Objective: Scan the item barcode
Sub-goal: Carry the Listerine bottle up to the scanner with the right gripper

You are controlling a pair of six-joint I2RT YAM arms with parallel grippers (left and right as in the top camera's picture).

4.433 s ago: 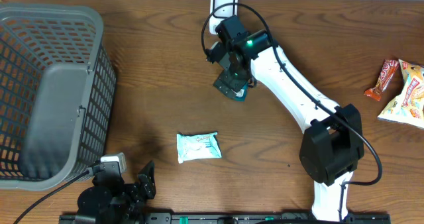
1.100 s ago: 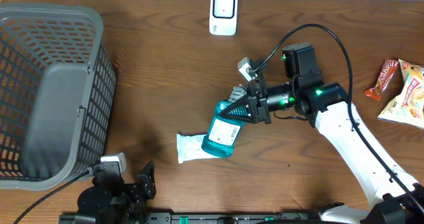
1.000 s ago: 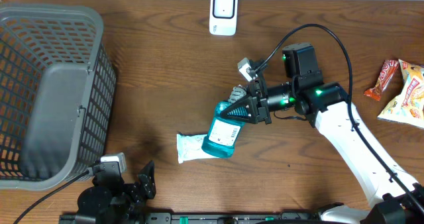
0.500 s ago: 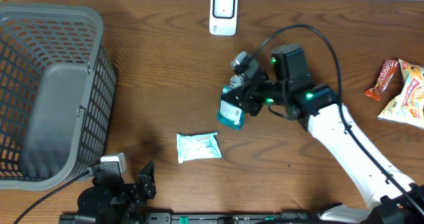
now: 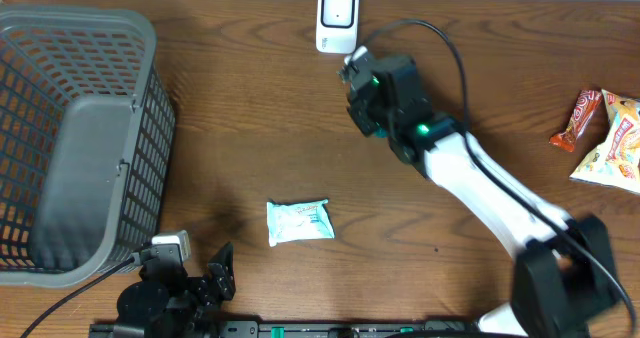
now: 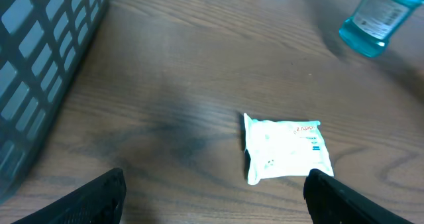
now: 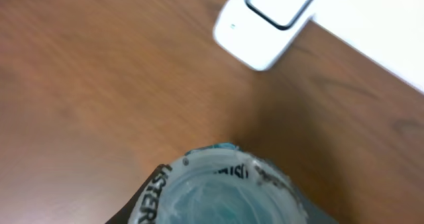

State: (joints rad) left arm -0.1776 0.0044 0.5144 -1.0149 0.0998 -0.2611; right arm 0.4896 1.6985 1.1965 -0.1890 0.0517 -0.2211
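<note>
The right gripper moves over the scanner (image 5: 338, 19) next, then right in the overhead view toward the bare far corner (image 5: 555, 30), and releases the bottle there.
A teal bottle (image 7: 222, 187) fills the bottom of the right wrist view, its clear cap toward the camera, and my right gripper (image 7: 222, 207) is shut on it. It hangs just short of the white scanner (image 7: 268, 15), which lies at the table's back edge. Overhead, the right gripper (image 5: 362, 76) sits just below the scanner (image 5: 338, 19) and the arm hides most of the bottle. The left wrist view catches the bottle (image 6: 379, 18) at its top right. My left gripper (image 6: 215, 207) rests open at the table's front edge, with nothing between its fingers.
A white wipes packet (image 5: 299, 221) lies flat mid-table, just ahead of the left gripper (image 5: 190, 288). A grey mesh basket (image 5: 80, 128) takes up the left side. Snack packets (image 5: 612, 143) and a red wrapper (image 5: 578, 120) lie at the far right.
The right arm carried the bottle from mid-table up and back toward the scanner, its cap facing the wrist camera. The left arm stayed still.
</note>
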